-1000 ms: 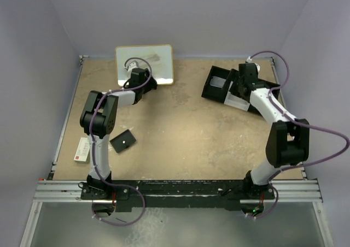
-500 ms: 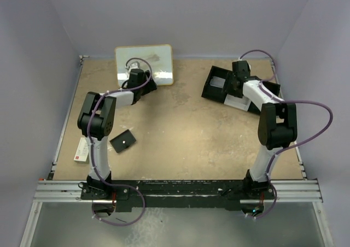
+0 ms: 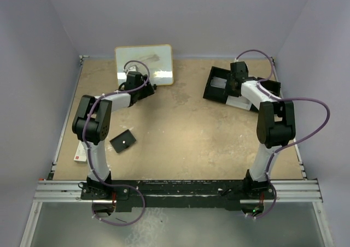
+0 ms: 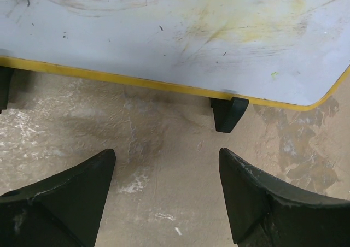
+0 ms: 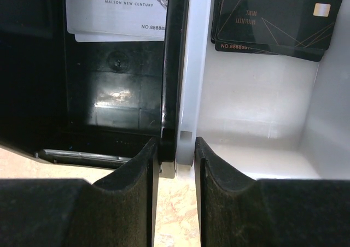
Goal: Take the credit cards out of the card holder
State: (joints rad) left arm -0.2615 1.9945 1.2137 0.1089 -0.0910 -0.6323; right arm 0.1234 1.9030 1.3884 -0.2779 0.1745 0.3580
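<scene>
The tray (image 3: pixel 209 88) stands far from the card holder (image 3: pixel 123 141), so next my right gripper will drag it back and to the left in the top view, then open.
The card holder (image 3: pixel 123 141) lies shut on the table in front of the left arm, a flat black wallet with a white snap dot, with neither gripper near it. My right gripper (image 5: pixel 176 148) (image 3: pixel 233 87) is shut on the partition (image 5: pixel 186 66) between a black and a white compartment of the tray (image 3: pixel 209 88). A white VIP credit card (image 5: pixel 117 9) lies in the black compartment. Dark VIP credit cards (image 5: pixel 273 17) lie in the white one. My left gripper (image 4: pixel 167 154) (image 3: pixel 149 86) hangs open over bare table, empty.
A white board with a yellow edge (image 3: pixel 158 58) (image 4: pixel 191 28) lies at the back left, just beyond the left fingers, with a black foot (image 4: pixel 227 113) under its edge. A small white and red card-like item (image 3: pixel 82 150) rests at the table's left edge.
My right gripper's jaws have closed onto the tray's partition, and the right arm's elbow has swung inward. The left arm has shifted slightly left, its gripper still open.
</scene>
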